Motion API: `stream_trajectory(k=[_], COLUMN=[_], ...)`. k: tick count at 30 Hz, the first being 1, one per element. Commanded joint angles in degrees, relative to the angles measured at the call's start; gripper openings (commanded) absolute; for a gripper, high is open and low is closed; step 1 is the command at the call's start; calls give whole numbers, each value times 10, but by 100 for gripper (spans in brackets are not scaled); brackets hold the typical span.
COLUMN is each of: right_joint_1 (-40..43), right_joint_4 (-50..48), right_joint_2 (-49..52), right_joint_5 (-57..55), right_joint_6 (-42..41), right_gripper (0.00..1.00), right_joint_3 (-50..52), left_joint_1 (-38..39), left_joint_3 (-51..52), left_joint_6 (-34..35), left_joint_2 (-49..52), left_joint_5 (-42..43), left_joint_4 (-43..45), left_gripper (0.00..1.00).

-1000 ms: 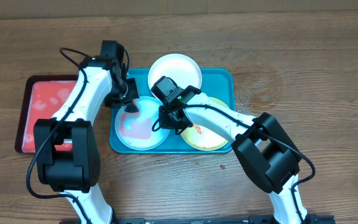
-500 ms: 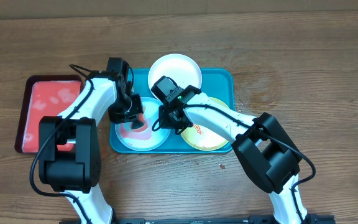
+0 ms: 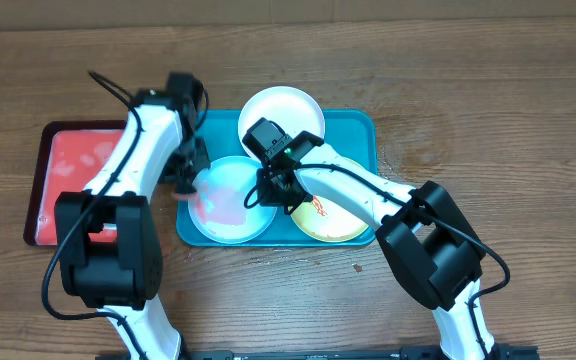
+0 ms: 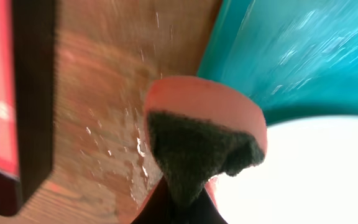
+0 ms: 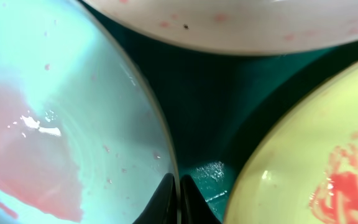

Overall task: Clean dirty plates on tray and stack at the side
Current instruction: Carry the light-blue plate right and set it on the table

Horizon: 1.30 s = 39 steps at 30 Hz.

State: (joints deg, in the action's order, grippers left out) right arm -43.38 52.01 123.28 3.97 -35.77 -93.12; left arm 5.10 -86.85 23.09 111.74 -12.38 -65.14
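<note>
My right gripper should next go up and past the teal tray [image 3: 358, 135] and bring the plate down onto the bare wood, because the bare wood is outward and to the tray's right in the overhead view.
The teal tray [image 3: 358, 135] holds three plates: white [image 3: 281, 112] at the back, pale blue [image 3: 230, 205] with a red smear at front left, yellow-green [image 3: 336, 218] with red sauce at front right. My left gripper [image 3: 184, 180] is shut on a pink sponge with a dark scouring pad [image 4: 204, 137], at the tray's left rim beside the pale blue plate [image 4: 309, 174]. My right gripper [image 3: 268, 190] is shut on the pale blue plate's right rim [image 5: 160, 155], fingertips [image 5: 179, 190] pinching it. The white plate [image 5: 241, 22], yellow-green plate [image 5: 316, 168] and tray floor [image 5: 210, 106] also show there.
A smaller red tray with a dark rim [image 3: 43, 185] lies on the wooden table left of the teal tray; its edge shows in the left wrist view [image 4: 33, 99]. Water drops wet the wood [image 4: 117, 143] between the two trays.
My left gripper swept the sponge over the pale blue plate, then left to the tray's left rim. The red smear is spread thinner. The right gripper has stayed on the plate rim.
</note>
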Motion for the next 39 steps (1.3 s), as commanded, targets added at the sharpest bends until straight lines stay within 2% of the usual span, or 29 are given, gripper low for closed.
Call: stream_trajectory(k=[1, 5, 7, 12, 15, 21, 26, 33, 39], right_joint_1=[-2, -14, -25, -59, -85, -128, -150, -170, -173], right_joint_4=[15, 29, 54, 102, 109, 85, 40, -19, -45], right_joint_2=[0, -2, -2, -2, -2, -2, -2, -2, -2], right_joint_5=[-17, -63, -128, -313, -422, -531, -607, -697, -744], right_joint_6=[23, 60, 64, 133, 202, 407, 506, 607, 627], right_gripper=[4, 4, 4, 4, 4, 4, 4, 4, 4], right_joint_3=[-48, -93, -126, -204, -236, -250, -250, -250, -250], left_joint_1=[-14, -53, -88, -190, -247, -336, -371, -374, -373], left_joint_3=[-64, -80, -80, -80, -78, -78, -78, -78, -78], left_joint_6=[14, 14, 14, 14, 14, 14, 14, 14, 14], left_joint_2=[-37, -81, -99, -110, -109, -109, -109, -109, -109], left_joint_5=[6, 53, 76, 126, 151, 205, 226, 226, 226], left_joint_4=[-9, 1, 1, -18, -29, -31, -31, -29, -26], left_gripper=[4, 4, 4, 4, 4, 4, 4, 4, 4])
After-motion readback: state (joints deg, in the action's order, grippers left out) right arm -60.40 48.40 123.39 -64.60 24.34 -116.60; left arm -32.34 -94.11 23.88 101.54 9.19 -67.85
